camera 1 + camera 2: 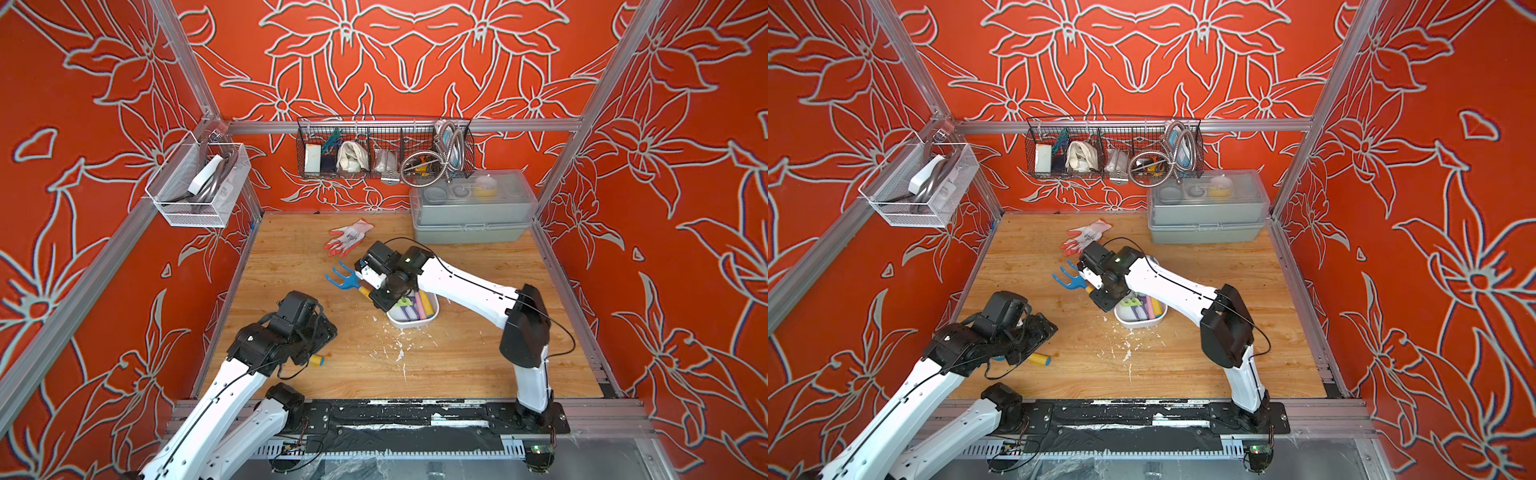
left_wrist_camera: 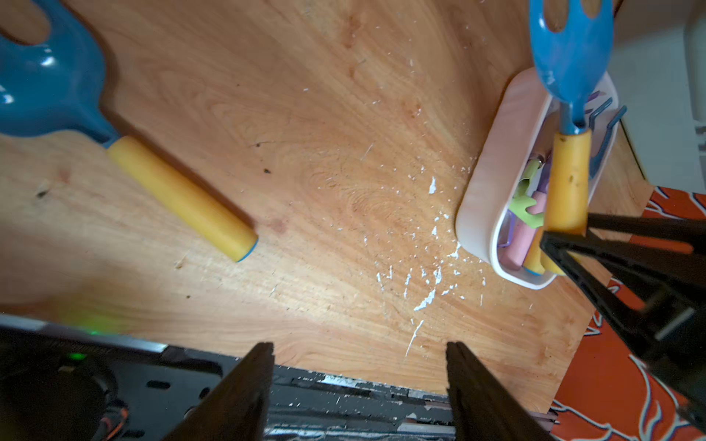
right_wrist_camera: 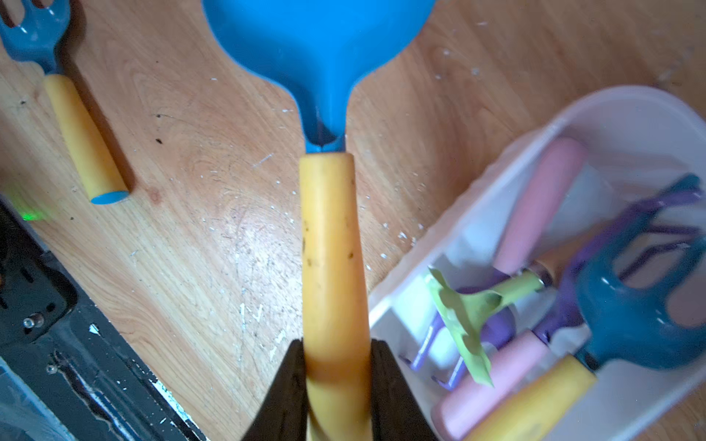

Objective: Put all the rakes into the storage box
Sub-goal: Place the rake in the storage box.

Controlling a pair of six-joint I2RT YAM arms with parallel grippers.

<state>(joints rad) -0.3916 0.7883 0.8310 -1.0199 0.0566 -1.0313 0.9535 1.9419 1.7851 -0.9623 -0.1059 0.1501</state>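
Observation:
Next, my right gripper moves over the storage box (image 1: 415,323) and turns the rake along it. It then lowers onto the tools inside and releases, since the rake's head is over bare wood.
The rake (image 1: 341,277) has a blue pronged head and a yellow handle (image 3: 330,248). My right gripper (image 3: 336,359) is shut on that handle and holds the rake off the table. The head points away from the storage box (image 1: 415,323), a shallow white tub at mid-table. In the right wrist view the rake hangs over bare wood just beside the storage box rim (image 3: 477,198). In both top views the right gripper (image 1: 1091,289) sits over the tub's left end. My left gripper (image 2: 359,355) stands open and empty near the table's front left.
A second blue tool with a yellow handle (image 2: 179,196) lies on the wood under my left arm (image 1: 291,332). The tub holds several pink, purple and green hand tools (image 3: 535,214). A work glove (image 1: 349,237) and a grey lidded case (image 1: 471,212) lie at the back.

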